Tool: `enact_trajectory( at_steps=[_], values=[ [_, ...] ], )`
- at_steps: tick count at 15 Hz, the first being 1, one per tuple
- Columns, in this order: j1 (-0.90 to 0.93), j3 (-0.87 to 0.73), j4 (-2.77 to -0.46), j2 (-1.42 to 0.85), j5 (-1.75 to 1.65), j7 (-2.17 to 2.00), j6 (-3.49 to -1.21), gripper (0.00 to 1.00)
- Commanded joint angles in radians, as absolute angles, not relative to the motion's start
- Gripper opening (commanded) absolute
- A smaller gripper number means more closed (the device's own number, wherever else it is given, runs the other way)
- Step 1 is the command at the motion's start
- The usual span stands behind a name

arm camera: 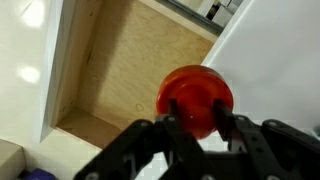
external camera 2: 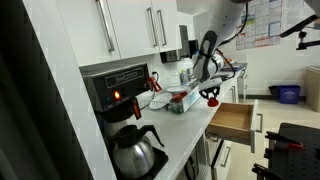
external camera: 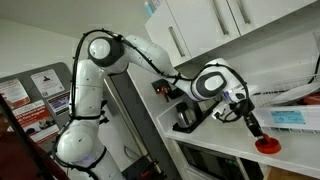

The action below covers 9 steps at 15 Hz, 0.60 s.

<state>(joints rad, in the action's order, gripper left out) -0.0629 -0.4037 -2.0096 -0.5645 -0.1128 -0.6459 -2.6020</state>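
The robot's gripper will next move to its left in the wrist view, clear of the countertop, to the open drawer's bottom [external camera 2: 233,121] [arm camera: 128,75] below, then go down and release the red lid.
My gripper [arm camera: 200,126] is shut on a round red object [arm camera: 197,97]. Its black fingers [arm camera: 172,128] press on the object's two sides. Seen from the wrist, the red object sits over the line where the open wooden drawer [arm camera: 115,70] meets the white countertop [arm camera: 275,70]. In both exterior views the gripper [external camera: 251,124] [external camera 2: 209,90] points down at the counter's front edge, with the red object [external camera: 265,146] [external camera 2: 211,98] just below it. The object does not rest on the counter but hangs above it.
A coffee maker [external camera 2: 118,92] with a steel carafe [external camera 2: 135,152] stands on the counter. Dishes in a white wire rack stand near the gripper. White cabinets [external camera: 215,25] hang overhead. The open drawer [external camera 2: 235,122] juts out from the counter front.
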Motion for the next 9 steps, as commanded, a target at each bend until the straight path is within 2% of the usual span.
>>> enact_trajectory(
  at_steps=[1,9],
  values=[
    [-0.175,-0.364,-1.888,-0.673,-0.005,-0.606,-2.548,0.13],
    [-0.383,-0.313,-1.823,-0.783,0.227,-0.453,-2.586,0.13]
  ],
)
